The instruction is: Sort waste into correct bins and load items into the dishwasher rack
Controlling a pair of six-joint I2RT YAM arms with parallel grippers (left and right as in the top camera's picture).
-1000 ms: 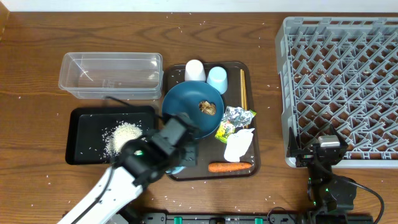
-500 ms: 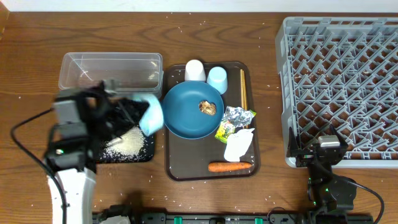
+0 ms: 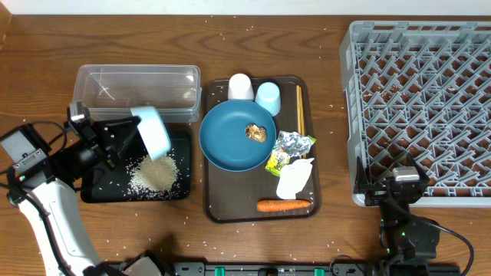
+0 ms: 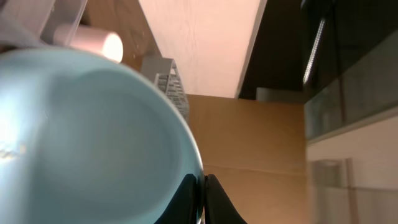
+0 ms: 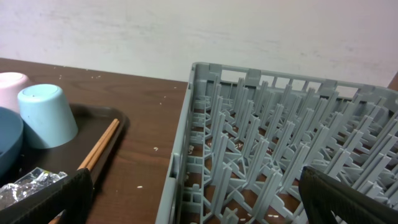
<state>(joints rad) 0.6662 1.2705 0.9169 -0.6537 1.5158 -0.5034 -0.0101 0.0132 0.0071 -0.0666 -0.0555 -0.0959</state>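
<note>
The serving tray's bare near corner [image 3: 235, 195] is below my left gripper, to its right in the overhead view. My left gripper will swing level to that corner, then lower and let go of the bowl [image 3: 153, 131].
My left gripper [image 3: 126, 136] is shut on the rim of the light blue bowl [image 3: 153, 131] and holds it tilted over the black tray [image 3: 96, 188], where white rice [image 3: 153, 172] lies in a pile. In the left wrist view the bowl [image 4: 81, 137] fills the left side, with its rim pinched between the fingers [image 4: 202, 186]. The dark blue plate [image 3: 230, 142] holds the brown food lump [image 3: 255, 132]. My right gripper [image 5: 205, 199] is open and empty beside the grey rack [image 3: 422, 100].
The brown serving tray [image 3: 219, 207] also holds a white cup [image 3: 240, 87], a light blue cup [image 3: 268, 97], chopsticks [image 3: 300, 110], foil [image 3: 290, 140], a wrapper [image 3: 278, 159], a napkin [image 3: 293, 180] and a carrot [image 3: 284, 205]. The clear container [image 3: 136, 92] stands behind the black tray.
My left arm has swung left from the serving tray's front corner, carrying the bowl over the black tray. The right arm has not moved.
</note>
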